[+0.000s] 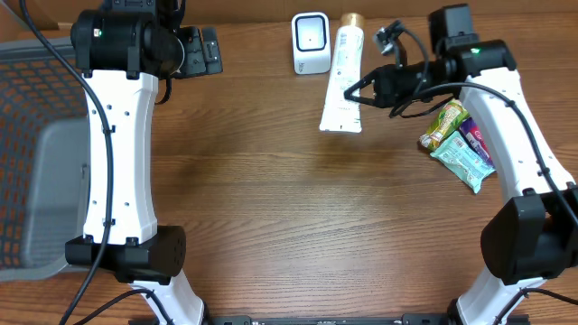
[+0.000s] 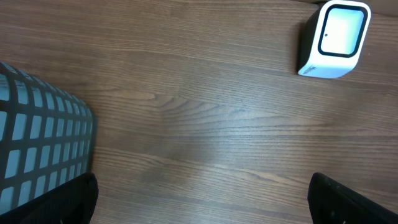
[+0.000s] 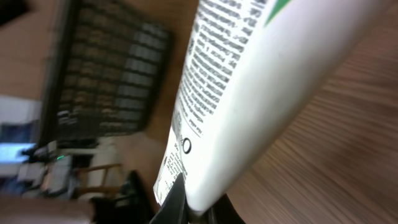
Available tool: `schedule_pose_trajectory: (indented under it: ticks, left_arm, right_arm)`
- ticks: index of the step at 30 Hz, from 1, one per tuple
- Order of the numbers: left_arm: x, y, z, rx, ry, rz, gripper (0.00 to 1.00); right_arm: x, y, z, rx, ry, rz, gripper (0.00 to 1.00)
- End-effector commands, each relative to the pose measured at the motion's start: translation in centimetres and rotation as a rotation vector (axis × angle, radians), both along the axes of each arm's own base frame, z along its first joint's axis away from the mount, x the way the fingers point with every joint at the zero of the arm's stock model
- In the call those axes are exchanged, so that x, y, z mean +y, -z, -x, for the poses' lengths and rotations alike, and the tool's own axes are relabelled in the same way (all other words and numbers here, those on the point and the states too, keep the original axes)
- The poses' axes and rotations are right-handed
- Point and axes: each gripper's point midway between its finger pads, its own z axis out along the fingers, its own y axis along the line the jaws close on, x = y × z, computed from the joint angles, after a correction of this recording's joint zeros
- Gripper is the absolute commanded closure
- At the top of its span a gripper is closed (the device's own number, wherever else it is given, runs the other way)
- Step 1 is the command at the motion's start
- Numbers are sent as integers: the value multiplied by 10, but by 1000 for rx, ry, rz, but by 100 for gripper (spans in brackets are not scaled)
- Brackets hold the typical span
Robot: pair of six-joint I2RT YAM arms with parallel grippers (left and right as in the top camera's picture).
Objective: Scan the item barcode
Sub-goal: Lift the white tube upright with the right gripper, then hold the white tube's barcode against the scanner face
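Observation:
The robot's right gripper still holds the tube (image 3: 267,81) beside the scanner. It will next move over the scanner's window first, then across and down to the snack packets to release the tube.
A white tube with a gold cap (image 1: 340,77) is held in the air just right of the white barcode scanner (image 1: 311,42) at the back of the table. My right gripper (image 1: 360,90) is shut on the tube's right edge. In the right wrist view the tube (image 3: 267,81) fills the frame with its printed text showing, and the right gripper (image 3: 196,213) pinches its lower edge. My left gripper (image 1: 206,50) hangs open at the back left, well apart from the tube. In the left wrist view it (image 2: 205,205) is empty, with the scanner (image 2: 333,38) at the upper right.
Several snack packets (image 1: 458,140) lie at the right, under the right arm. A mesh basket (image 1: 32,117) stands at the left edge, its corner (image 2: 43,149) in the left wrist view. Bare wooden table (image 1: 298,208) spreads between the arms.

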Motion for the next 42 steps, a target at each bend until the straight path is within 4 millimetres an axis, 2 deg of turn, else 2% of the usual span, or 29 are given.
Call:
schedule_pose_trajectory:
  ticks: [1, 4, 6, 9, 14, 16, 19, 23, 28, 30, 36, 38, 42]
  left_arm:
    - [-3, 0, -2, -3, 7, -3, 0]
    - [-3, 0, -2, -3, 7, -3, 1]
    - [-3, 0, -2, -3, 8, -3, 1]
    - [-3, 0, -2, -3, 7, -3, 0]
    - [-3, 0, -2, -3, 7, -3, 0]
    - [-3, 0, -2, -3, 8, -3, 0]
    - [-3, 0, -2, -3, 7, -3, 0]
    - [-3, 0, -2, -3, 8, -3, 0]
    - [-3, 0, -2, -3, 7, -3, 0]
    - [-3, 0, -2, -3, 7, -3, 0]
    - [-5, 0, -2, -3, 14, -3, 0]
    - [-8, 0, -1, -3, 19, -3, 0]
    - [-8, 0, -1, -3, 20, -3, 0]
  right_arm:
    - [-19, -6, -28, -29, 268, 277, 96]
    - [-31, -18, -42, -125, 384, 445, 96]
    - [-38, -39, -54, -243, 468, 562, 96]
    - [-45, -56, -64, -356, 558, 680, 96]
    - [-52, -71, -79, -563, 661, 927, 96]
    - [-45, -73, -88, -654, 664, 1032, 96]
    - [-33, -64, -101, -736, 637, 1144, 96]
    - [-20, -40, -122, -819, 590, 1290, 96]
    - [-9, -14, -149, -887, 542, 1378, 96]
    - [-10, -9, -157, -903, 578, 1406, 96]
    - [0, 23, -176, -973, 346, 1541, 96]
    - [6, 40, -179, -985, 236, 1562, 96]
    - [11, 56, -185, -993, 230, 1562, 96]
